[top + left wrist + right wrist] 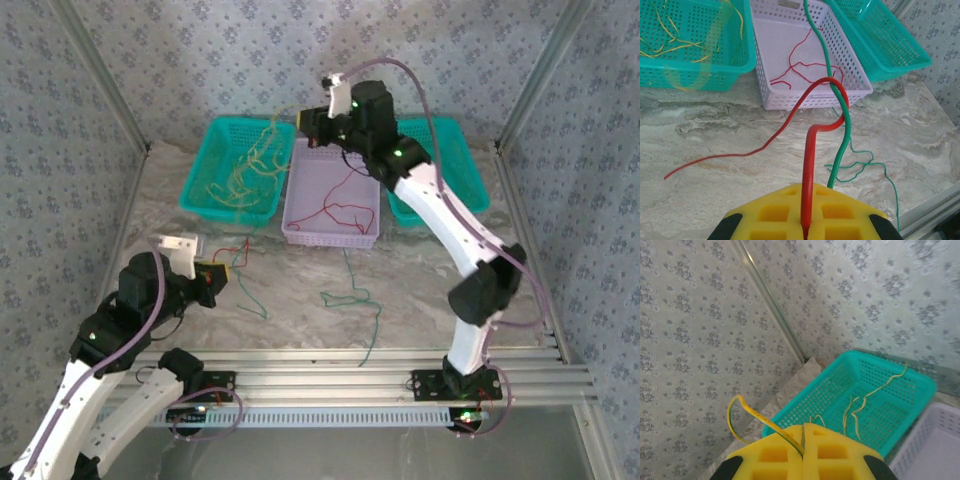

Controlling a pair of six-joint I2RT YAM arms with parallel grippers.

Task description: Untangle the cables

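The right gripper moves away from the lilac basket [300, 215] next and down toward the yellow cables in one teal basket, then releases the yellow-green cable there.
My left gripper [214, 273] is shut on a red cable [810, 150] low over the table's left front. The cable rises from the yellow fingertips [775, 210], loops, and trails left onto the marble. A green cable [844, 135] crosses that loop close by, and another green cable [350, 296] lies on the table. My right gripper [303, 123] hangs over the lilac basket's back edge, beside the left teal basket [200, 185], shut on a yellow-green cable [755, 414] that curls off to its left. More yellow cables [245, 170] lie in that basket, and red cables [340, 210] lie in the lilac basket [300, 215].
A second teal basket [455, 165] stands at the back right, partly under the right arm. Patterned walls and metal posts close in the table on three sides. An aluminium rail [350, 375] runs along the near edge.
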